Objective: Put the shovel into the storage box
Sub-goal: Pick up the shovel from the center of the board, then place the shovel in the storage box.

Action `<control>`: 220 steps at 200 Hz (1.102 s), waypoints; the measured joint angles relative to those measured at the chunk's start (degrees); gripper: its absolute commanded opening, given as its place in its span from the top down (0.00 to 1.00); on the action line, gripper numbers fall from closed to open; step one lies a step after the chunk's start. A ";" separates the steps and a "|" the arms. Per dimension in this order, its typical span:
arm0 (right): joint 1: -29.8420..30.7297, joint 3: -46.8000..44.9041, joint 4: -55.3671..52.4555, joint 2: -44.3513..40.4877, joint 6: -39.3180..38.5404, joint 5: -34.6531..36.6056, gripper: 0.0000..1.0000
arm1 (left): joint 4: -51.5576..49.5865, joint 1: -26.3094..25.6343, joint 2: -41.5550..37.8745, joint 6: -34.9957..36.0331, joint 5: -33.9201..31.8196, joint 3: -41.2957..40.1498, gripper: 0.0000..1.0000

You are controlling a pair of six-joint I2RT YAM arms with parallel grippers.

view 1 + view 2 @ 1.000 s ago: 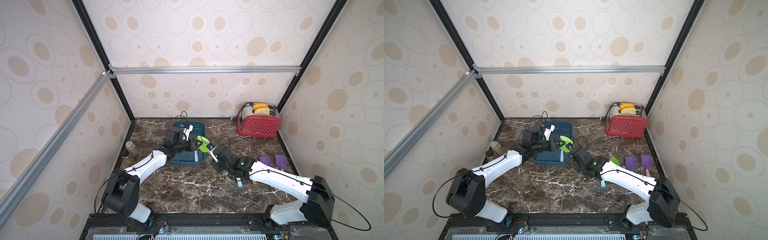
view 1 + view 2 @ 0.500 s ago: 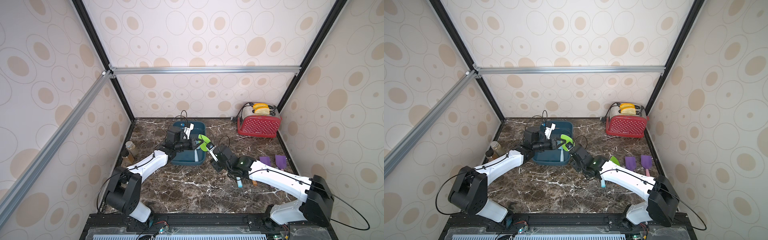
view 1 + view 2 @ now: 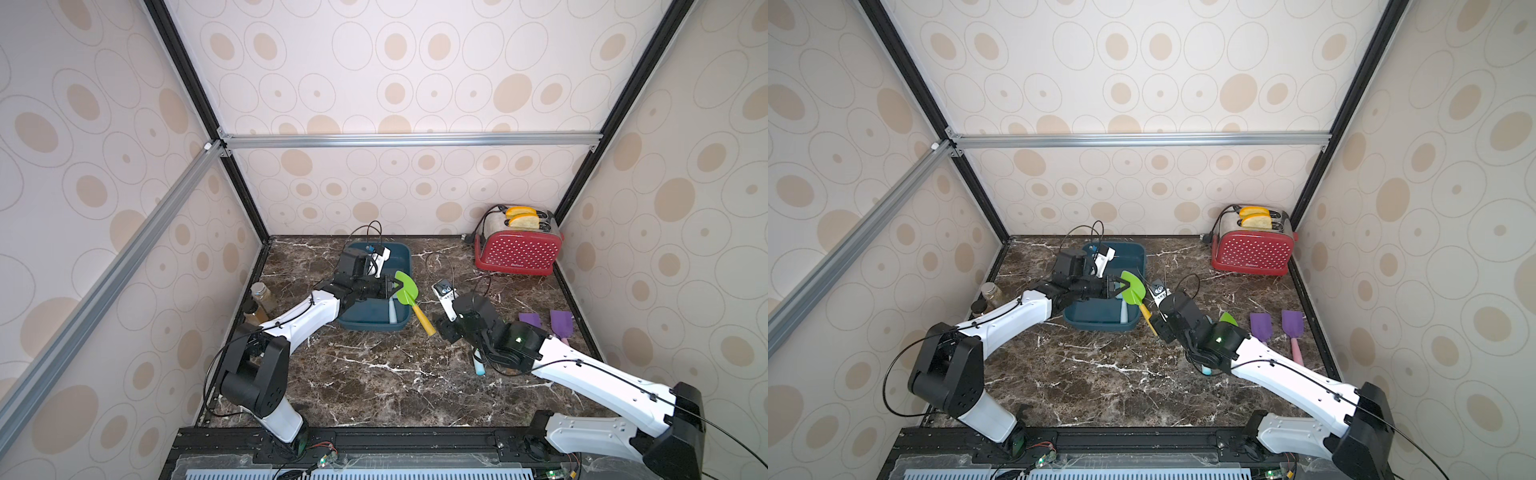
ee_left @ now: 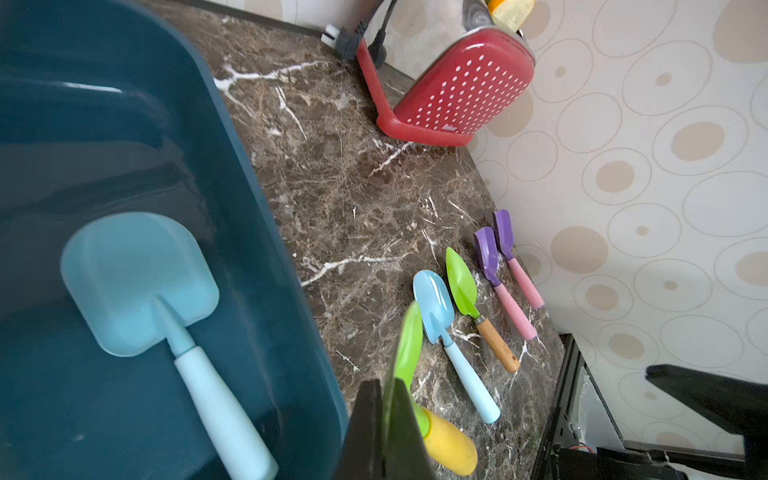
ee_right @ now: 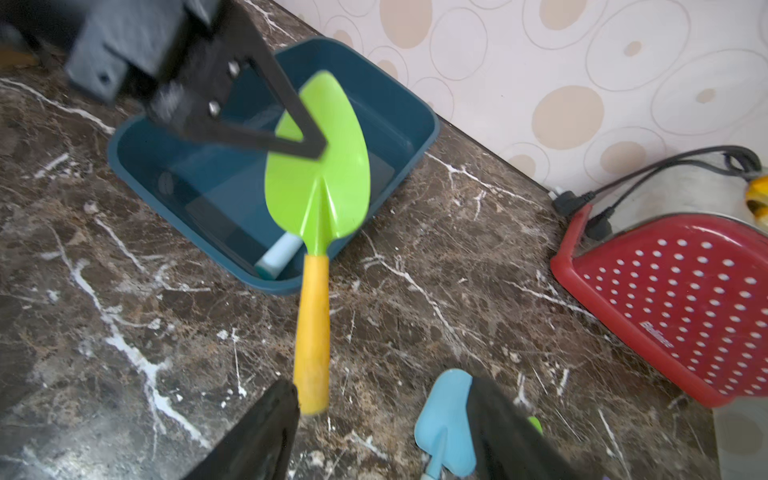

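Observation:
The yellow handle of the shovel hangs over the marble, so next my left gripper will move away from the right gripper and bring the shovel's green blade down toward the box's bottom (image 3: 369,313) (image 4: 88,408) beside the pale blue shovel.
The shovel (image 3: 406,286) (image 5: 320,178) has a bright green blade and a yellow handle. It hangs above the front right corner of the storage box (image 3: 399,259) (image 5: 399,137), a dark teal tub, with its handle pointing out over the marble. My left gripper (image 3: 392,287) (image 4: 388,386) is shut on the blade's edge. My right gripper (image 5: 382,386) (image 3: 441,328) stands open just behind the handle's end, apart from it. A pale blue shovel (image 4: 141,278) lies inside the box.
A red polka-dot toaster (image 3: 517,249) stands at the back right. On the marble to the right lie a blue shovel (image 4: 436,307), a green one (image 4: 461,286) and two purple ones (image 4: 494,257). Jars (image 3: 261,293) stand by the left wall.
My left gripper closed on the green blade. My right gripper opened, let go of the yellow handle and drew back a little.

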 measured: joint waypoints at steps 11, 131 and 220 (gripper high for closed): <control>-0.09 -2.58 -1.46 -2.16 0.87 1.33 0.28 | -2.71 2.12 0.20 1.95 0.68 2.51 1.00; -2.05 -17.20 -14.93 -14.80 15.85 5.38 0.27 | -38.29 15.17 29.73 27.69 6.51 39.80 1.00; -2.10 -20.63 -15.78 -15.17 19.96 3.89 0.27 | -57.00 15.06 44.76 36.39 2.97 61.53 1.00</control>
